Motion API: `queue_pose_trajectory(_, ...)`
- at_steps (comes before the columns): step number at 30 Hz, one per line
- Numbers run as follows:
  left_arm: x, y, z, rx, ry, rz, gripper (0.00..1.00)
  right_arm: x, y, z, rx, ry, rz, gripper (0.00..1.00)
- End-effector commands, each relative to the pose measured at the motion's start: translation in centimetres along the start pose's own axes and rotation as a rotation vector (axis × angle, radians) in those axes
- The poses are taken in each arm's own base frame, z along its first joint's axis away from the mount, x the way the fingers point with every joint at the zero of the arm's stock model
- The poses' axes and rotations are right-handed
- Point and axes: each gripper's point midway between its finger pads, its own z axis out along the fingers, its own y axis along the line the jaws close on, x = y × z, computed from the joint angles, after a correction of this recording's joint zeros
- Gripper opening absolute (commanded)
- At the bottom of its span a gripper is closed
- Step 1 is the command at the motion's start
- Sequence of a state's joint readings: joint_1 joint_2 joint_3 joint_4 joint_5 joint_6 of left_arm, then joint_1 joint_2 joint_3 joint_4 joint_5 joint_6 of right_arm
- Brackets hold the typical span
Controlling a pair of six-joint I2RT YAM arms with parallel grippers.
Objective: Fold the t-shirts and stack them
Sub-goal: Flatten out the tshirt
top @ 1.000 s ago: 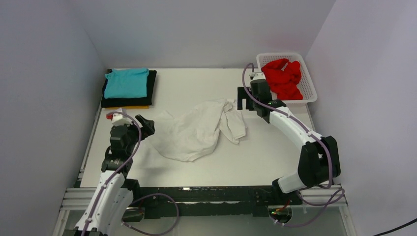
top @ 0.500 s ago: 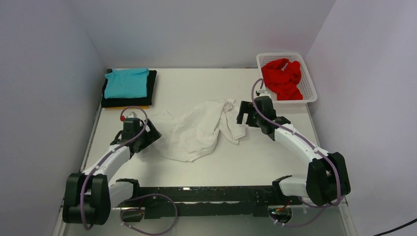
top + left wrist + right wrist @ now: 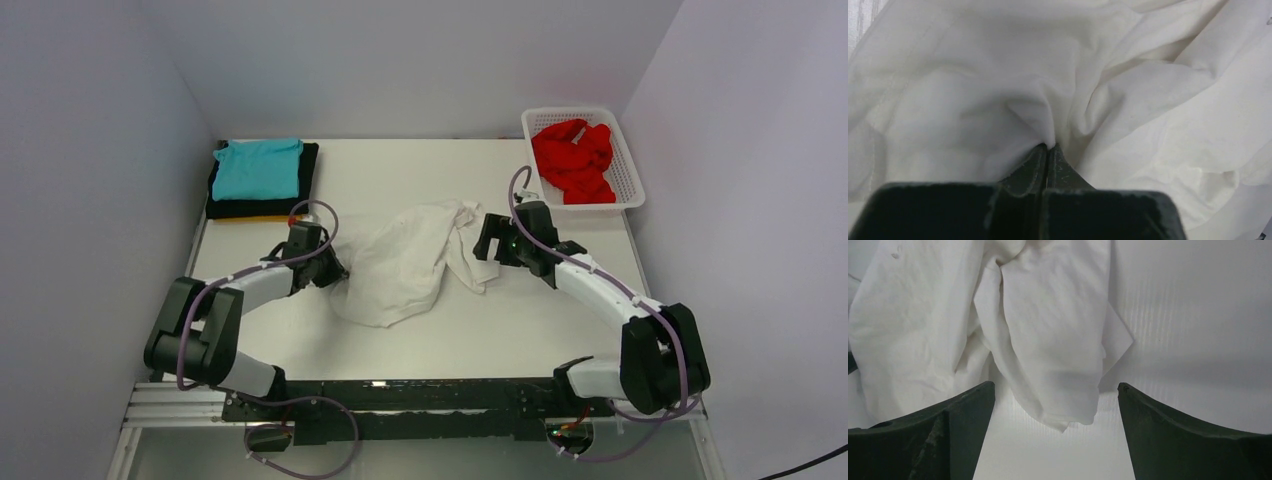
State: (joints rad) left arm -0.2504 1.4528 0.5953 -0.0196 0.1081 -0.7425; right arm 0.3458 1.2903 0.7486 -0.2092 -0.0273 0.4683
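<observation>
My right gripper lowers onto the near end of the white shirt on the table next and closes on the fabric, since that end sits between the open fingers.
A crumpled white t-shirt [image 3: 405, 265] lies mid-table. My left gripper [image 3: 335, 272] sits at its left edge. In the left wrist view its jaws [image 3: 1048, 146] are pressed together with a fold of the white fabric [image 3: 998, 75] pinched at their tips. My right gripper [image 3: 487, 237] is low at the shirt's right side and stands open. In the right wrist view its fingertips [image 3: 1055, 385] straddle a hanging end of the white shirt [image 3: 1048, 340] without touching it. A folded teal t-shirt [image 3: 258, 168] tops a black one [image 3: 310, 190] at the back left. A red t-shirt [image 3: 573, 160] fills the basket.
The white lattice basket [image 3: 630, 178] stands at the back right corner. A yellow-orange edge [image 3: 250, 217] shows under the black shirt in the stack. White walls close in the table on the left, back and right.
The left arm swung right and down to the white shirt's left edge, and its jaws shut on the fabric. The right gripper dropped and shifted toward the table's front, to the shirt's right end.
</observation>
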Motion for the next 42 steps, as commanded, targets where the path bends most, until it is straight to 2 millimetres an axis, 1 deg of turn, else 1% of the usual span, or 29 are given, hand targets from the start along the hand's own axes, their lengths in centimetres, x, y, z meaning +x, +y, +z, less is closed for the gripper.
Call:
queue_pose_trajectory(1,0.8,0.9,-0.5,-0.039,-0.009,0.041,0.0,1.1,0.4,0.6,-0.028,0.05,-0.014,0.93)
queue_pose_trajectory(4,0.5,0.9,-1.6,-0.01,-0.071,0.052,0.0,1.9,-0.4,1.5,0.0,0.071,-0.015,0.89)
queue_pose_trajectory(6,0.0,0.4,-2.3,0.024,-0.116,0.055,0.0,2.4,-0.3,2.4,-0.011,0.093,-0.012,0.81)
queue_pose_trajectory(8,-0.2,0.1,-2.9,0.055,-0.146,0.061,0.0,2.8,0.5,3.1,-0.052,0.112,-0.003,0.7)
queue_pose_trajectory(10,-0.4,-0.1,-3.4,0.078,-0.176,0.063,0.0,2.7,1.4,3.6,-0.108,0.103,0.003,0.56)
queue_pose_trajectory(11,-0.6,-0.1,-3.6,0.078,-0.191,0.056,0.0,2.7,1.6,3.8,-0.117,0.108,0.008,0.46)
queue_pose_trajectory(12,-0.7,0.1,-3.7,0.07,-0.203,0.041,0.0,2.7,1.5,3.8,-0.109,0.107,0.015,0.33)
queue_pose_trajectory(14,-0.8,-0.1,-4.3,0.081,-0.221,0.024,0.0,2.1,1.1,3.6,-0.073,0.077,0.026,0.14)
queue_pose_trajectory(15,-1.3,0.0,-4.6,0.077,-0.252,0.013,0.0,1.7,0.8,3.2,-0.052,0.057,0.028,0.06)
queue_pose_trajectory(16,-1.9,-0.1,-5.1,0.086,-0.285,0.004,0.0,1.1,0.5,2.7,-0.032,0.032,0.026,0.01)
queue_pose_trajectory(17,-2.4,-0.3,-5.5,0.092,-0.317,-0.005,0.0,0.4,0.2,2.0,-0.013,0.002,0.019,0.0)
queue_pose_trajectory(19,-4.3,0.0,-7.1,0.058,-0.415,-0.063,0.0,-1.3,-0.3,0.5,0.036,-0.061,0.007,0.0)
queue_pose_trajectory(20,-5.6,0.2,-8.2,0.031,-0.475,-0.083,0.0,-2.8,-0.1,-0.7,0.048,-0.108,0.003,0.0)
queue_pose_trajectory(22,-7.9,-0.1,-10.7,0.016,-0.58,-0.097,0.0,-5.0,-0.4,-2.7,0.088,-0.174,-0.012,0.0)
queue_pose_trajectory(24,-10.2,-0.8,-13.7,0.017,-0.688,-0.101,0.0,-7.4,-0.3,-4.7,0.116,-0.246,-0.031,0.0)
queue_pose_trajectory(28,-14.3,-2.8,-20.1,0.053,-0.885,-0.073,0.0,-13.0,0.4,-9.1,0.144,-0.429,-0.03,0.0)
queue_pose_trajectory(30,-16.1,-3.6,-23.3,0.059,-0.981,-0.065,0.0,-15.9,1.1,-11.7,0.138,-0.539,-0.028,0.0)
queue_pose_trajectory(32,-17.5,-4.2,-26.5,0.047,-1.05,-0.051,0.0,-18.4,2.0,-14.5,0.121,-0.624,-0.043,0.0)
queue_pose_trajectory(33,-18.0,-4.4,-28.0,0.038,-1.078,-0.048,0.0,-19.7,2.6,-16.3,0.109,-0.668,-0.051,0.0)
queue_pose_trajectory(34,-18.7,-4.8,-30.0,0.039,-1.118,-0.048,0.0,-20.6,3.0,-17.9,0.1,-0.707,-0.064,0.0)
queue_pose_trajectory(36,-19.5,-4.7,-32.8,0.014,-1.18,-0.029,0.0,-21.9,3.5,-20.6,0.089,-0.777,-0.102,0.0)
queue_pose_trajectory(37,-19.8,-4.5,-34.2,-0.003,-1.213,-0.031,0.0,-22.2,3.6,-21.8,0.087,-0.809,-0.12,0.0)
queue_pose_trajectory(39,-20.0,-4.0,-36.3,-0.04,-1.258,-0.026,0.0,-22.4,3.3,-24.1,0.089,-0.871,-0.136,0.0)
queue_pose_trajectory(42,-19.7,-3.1,-39.0,-0.059,-1.312,-0.04,0.0,-21.6,2.0,-26.6,0.124,-0.926,-0.119,0.0)
